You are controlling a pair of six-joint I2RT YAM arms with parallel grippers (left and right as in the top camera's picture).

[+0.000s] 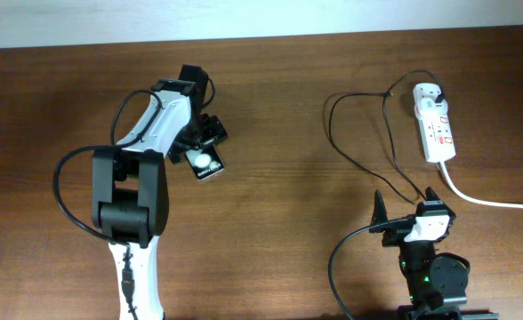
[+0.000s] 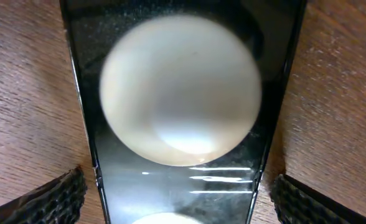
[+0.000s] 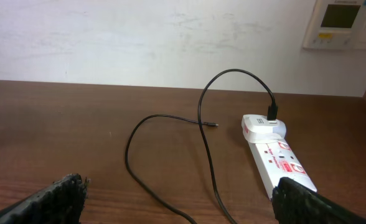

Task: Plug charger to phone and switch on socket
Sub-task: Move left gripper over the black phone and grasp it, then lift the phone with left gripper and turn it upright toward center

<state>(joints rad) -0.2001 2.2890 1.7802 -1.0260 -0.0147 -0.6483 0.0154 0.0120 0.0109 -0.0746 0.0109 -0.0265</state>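
The open fingers of my left gripper need to stay low next and come together onto the phone's long edges.
The phone (image 1: 208, 164) lies flat on the table at the left, its glossy black screen reflecting a round white light; it fills the left wrist view (image 2: 180, 93). My left gripper (image 1: 201, 146) (image 2: 180, 196) is open, low over the phone, a finger on each side and a strip of wood between each finger and the phone's edge. The charger, a thin black cable (image 1: 334, 133) (image 3: 128, 149), loops from the socket (image 1: 434, 124) (image 3: 276, 155), a white power strip; the cable's small free plug (image 3: 215, 125) lies on the table. My right gripper (image 1: 406, 206) (image 3: 180, 199) is open and empty, near the cable loops.
A thick white cord (image 1: 493, 203) runs from the power strip to the right edge. A white plug (image 1: 440, 93) (image 3: 272, 114) sits in the strip's far end. The table's back edge meets a white wall (image 3: 139, 37).
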